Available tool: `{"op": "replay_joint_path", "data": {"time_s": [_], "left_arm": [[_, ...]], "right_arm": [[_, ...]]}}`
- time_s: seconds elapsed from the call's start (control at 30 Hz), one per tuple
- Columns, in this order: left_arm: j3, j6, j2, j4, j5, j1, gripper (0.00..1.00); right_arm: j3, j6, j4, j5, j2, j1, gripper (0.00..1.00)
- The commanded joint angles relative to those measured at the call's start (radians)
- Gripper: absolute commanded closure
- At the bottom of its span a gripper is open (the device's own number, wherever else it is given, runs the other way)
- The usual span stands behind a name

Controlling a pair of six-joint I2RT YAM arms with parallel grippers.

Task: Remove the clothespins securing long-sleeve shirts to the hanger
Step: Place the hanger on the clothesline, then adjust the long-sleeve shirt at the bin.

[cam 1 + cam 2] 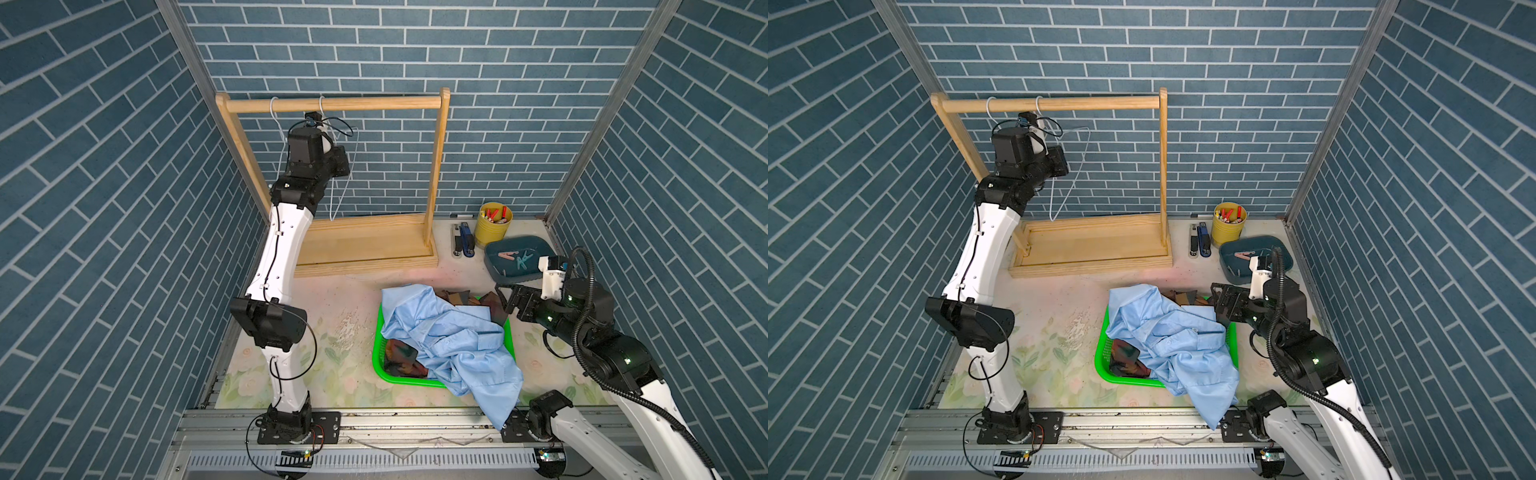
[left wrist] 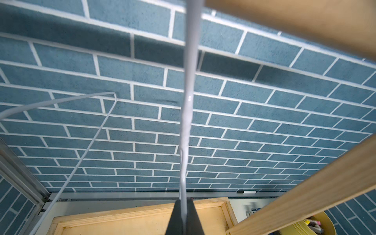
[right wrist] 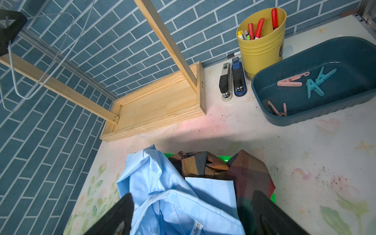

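The blue shirt [image 1: 453, 340] spills over the basket's front edge, so my right gripper comes back and down onto that spilled corner [image 1: 497, 398] next, to close there.
Two salmon pink clothespins [image 3: 293, 80] and two teal clothespins [image 3: 317, 81] lie loose in the dark teal tray [image 3: 305, 116]. The pale blue shirt [image 1: 453, 340] and the dark plaid shirt [image 3: 250, 177] are heaped in the green basket [image 1: 379, 332]. Two bare white wire hangers hang on the wooden rail [image 1: 353, 104]. My left gripper [image 2: 184, 203] is shut on the wire of one hanger [image 2: 186, 122], just under the rail. The other hanger [image 2: 85, 152] hangs free beside it. My right gripper [image 3: 192, 194] is open above the shirts with nothing between its fingers.
The wooden rack's base [image 1: 365, 245] stands at the back. A yellow cup [image 3: 262, 50] of markers and two staplers [image 3: 232, 81] sit between the rack and the tray. The blue shirt spills over the basket's front edge toward the table's rail.
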Motion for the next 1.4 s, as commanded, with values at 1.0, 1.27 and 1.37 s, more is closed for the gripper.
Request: {"op": "replay_joint_path", "data": {"time_s": [1.0,1.27,1.37], "left_arm": [[-0.651,0.086,-0.639,-0.273,-0.363,-0.749,0.00],[-0.952,-0.064,-0.574,-0.185,-0.233,-0.751,0.00],[-0.988,-0.089,-0.518,-0.126,-0.171,-0.683,0.00]], "right_arm": [[-0.011,0.210,-0.517,-0.219,-0.225,-0.002,0.04],[-0.154,0.354,-0.635,-0.382,-0.354,-0.001,0.10],[-0.249,0.414,-0.630,-0.428,-0.404,-0.002,0.16]]}}
